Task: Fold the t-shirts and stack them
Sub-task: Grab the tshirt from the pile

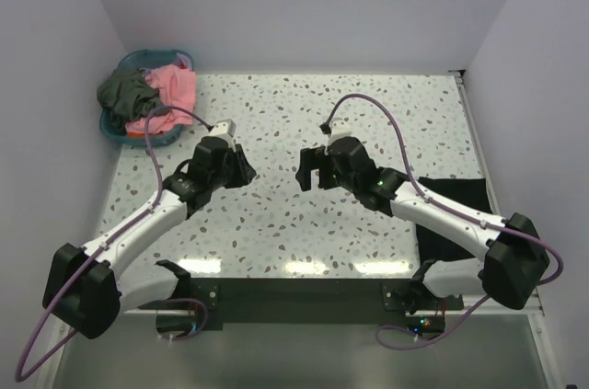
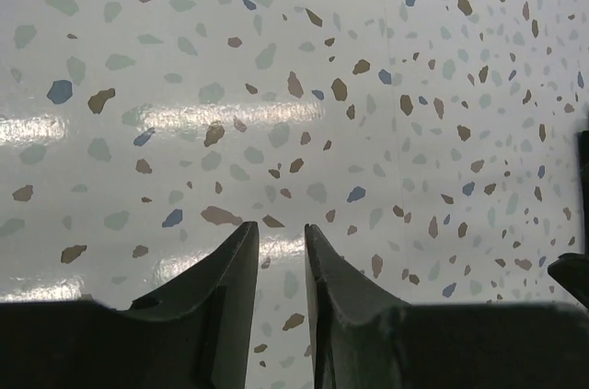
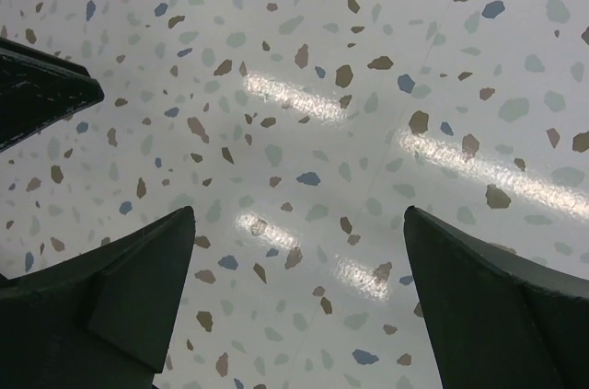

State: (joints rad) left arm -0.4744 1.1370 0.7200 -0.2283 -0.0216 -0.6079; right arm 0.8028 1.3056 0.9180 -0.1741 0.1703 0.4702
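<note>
The olive-grey t-shirt (image 1: 124,91) lies outward and to my left gripper's left in the top view, so next I should swing my left gripper over the basket to close on it.
A dark olive-grey t-shirt (image 1: 124,91) and a salmon-pink t-shirt (image 1: 175,85) lie bunched in the teal basket (image 1: 118,135) at the back left. A black t-shirt (image 1: 457,203) lies flat at the right edge of the table, partly under my right arm. My left gripper (image 1: 245,168) (image 2: 281,229) hovers over bare speckled table, its jaws a narrow gap apart with nothing between them. My right gripper (image 1: 311,176) (image 3: 299,214) faces it across the middle of the table, wide open and empty.
The speckled white table (image 1: 368,113) has white walls on three sides. The tip of the left gripper's finger (image 3: 41,95) shows at the left of the right wrist view. The arm bases and a dark bar (image 1: 294,302) sit at the near edge.
</note>
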